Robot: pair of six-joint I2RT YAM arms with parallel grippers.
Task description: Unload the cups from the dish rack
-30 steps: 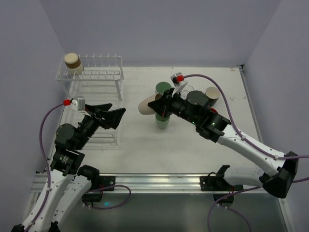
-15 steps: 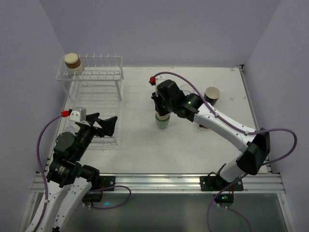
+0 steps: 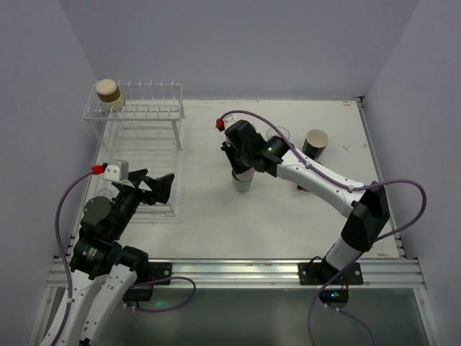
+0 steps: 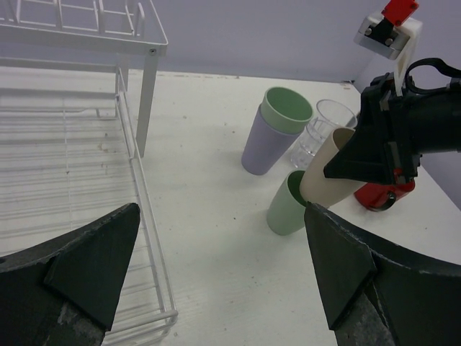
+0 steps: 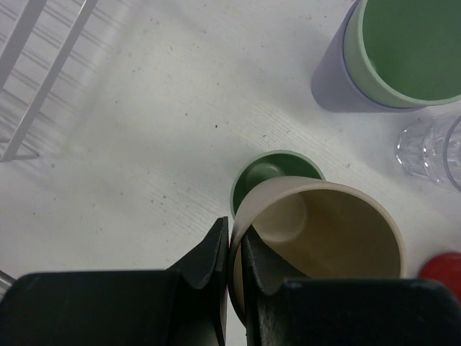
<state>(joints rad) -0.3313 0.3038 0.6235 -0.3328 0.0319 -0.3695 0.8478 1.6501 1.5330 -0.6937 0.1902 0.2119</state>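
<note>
My right gripper holds the beige cup's rim and should next lower the beige cup into the pale green cup's opening [image 3: 243, 176] [image 5: 275, 180], then let go of that rim.
My right gripper [image 3: 241, 164] is shut on the rim of a beige cup [image 5: 338, 231], one finger inside and one outside. It holds the cup tilted, just above a pale green cup [image 5: 266, 175] that stands on the table. The same pair shows in the left wrist view: beige cup [image 4: 328, 173], pale green cup [image 4: 287, 209]. My left gripper [image 3: 155, 186] is open and empty over the near end of the white dish rack [image 3: 137, 144]. A tan-brown cup [image 3: 108, 91] sits on the rack's raised shelf.
Behind the green cup stand a purple cup [image 4: 259, 148] with a green cup [image 4: 287, 108] nested in it and a clear glass [image 4: 320, 130]. A red cup [image 4: 382, 196] and a black cup with cream inside [image 3: 315, 143] are to the right.
My right gripper has turned the beige cup from lying sideways to mouth-up and brought it over the pale green cup. My left gripper drew back toward the near edge, then stayed still.
</note>
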